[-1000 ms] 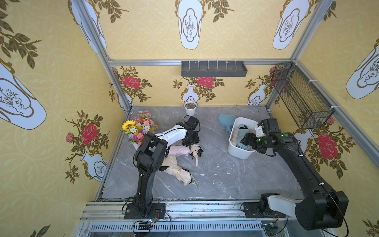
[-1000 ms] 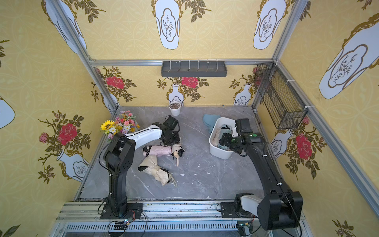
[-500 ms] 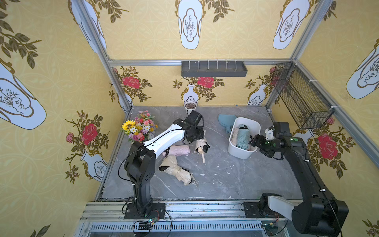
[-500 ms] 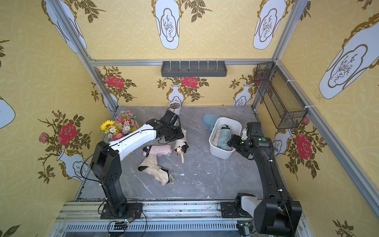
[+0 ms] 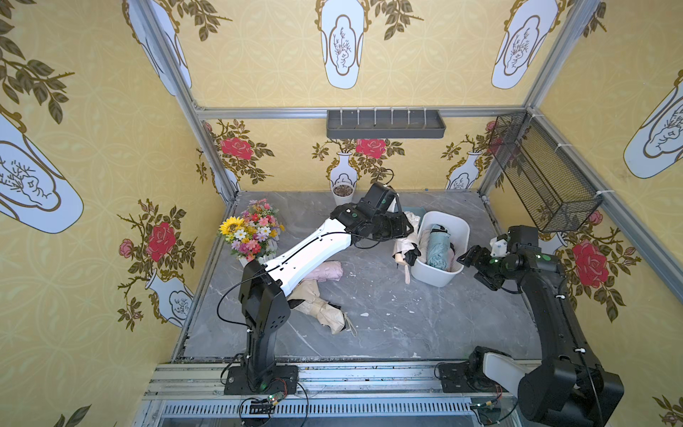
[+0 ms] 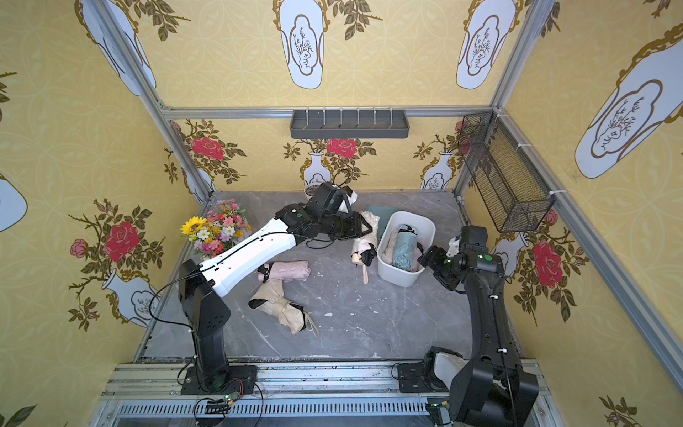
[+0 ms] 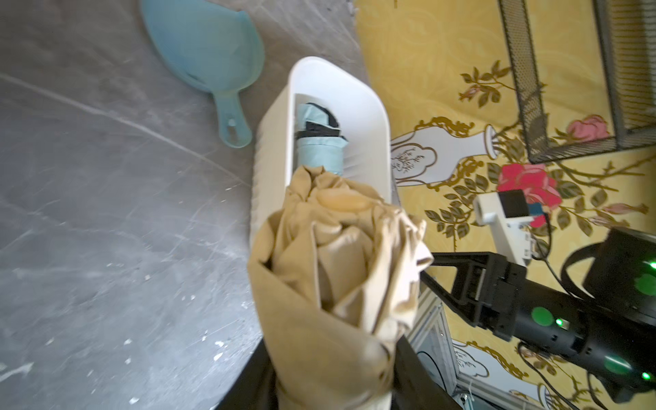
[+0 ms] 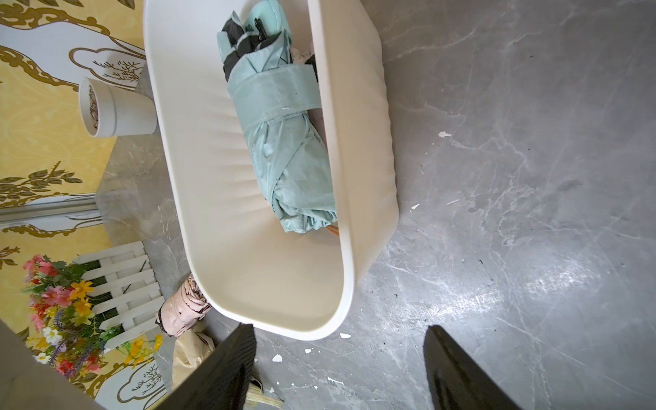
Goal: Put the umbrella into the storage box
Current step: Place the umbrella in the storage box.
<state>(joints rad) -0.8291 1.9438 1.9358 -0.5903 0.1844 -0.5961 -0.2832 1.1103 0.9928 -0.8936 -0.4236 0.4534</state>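
Note:
The cream umbrella (image 7: 330,269) in my left gripper is still outside the storage box. I should carry it across the storage box's rim next and let it go beside the teal umbrella (image 7: 309,151).
The storage box (image 5: 436,280) is a deep white tub at the right of the table, seen in both top views (image 6: 398,275). A folded teal umbrella (image 5: 438,250) lies inside it, with something pale pink beside it. My left gripper (image 7: 330,383) is shut on a cream umbrella (image 7: 330,269), which it holds in the air beside the box's left rim (image 5: 404,248). My right gripper (image 8: 340,330) stands open and holds nothing, just off the box's right corner (image 5: 467,258). A pink umbrella (image 5: 327,270) and a beige umbrella (image 5: 321,307) lie on the table near the left arm.
A flower bouquet with a white fence (image 5: 251,229) stands at the left edge. A small white pot (image 5: 343,192) and a teal scoop (image 7: 213,60) sit left of the box, toward the back. A black wire basket (image 5: 543,173) hangs on the right wall and a grey shelf (image 5: 384,124) on the back wall.
My left arm has carried the cream umbrella from mid-table rightward to the box's side. My right gripper has drawn back from over the box to its right, leaving the teal umbrella inside.

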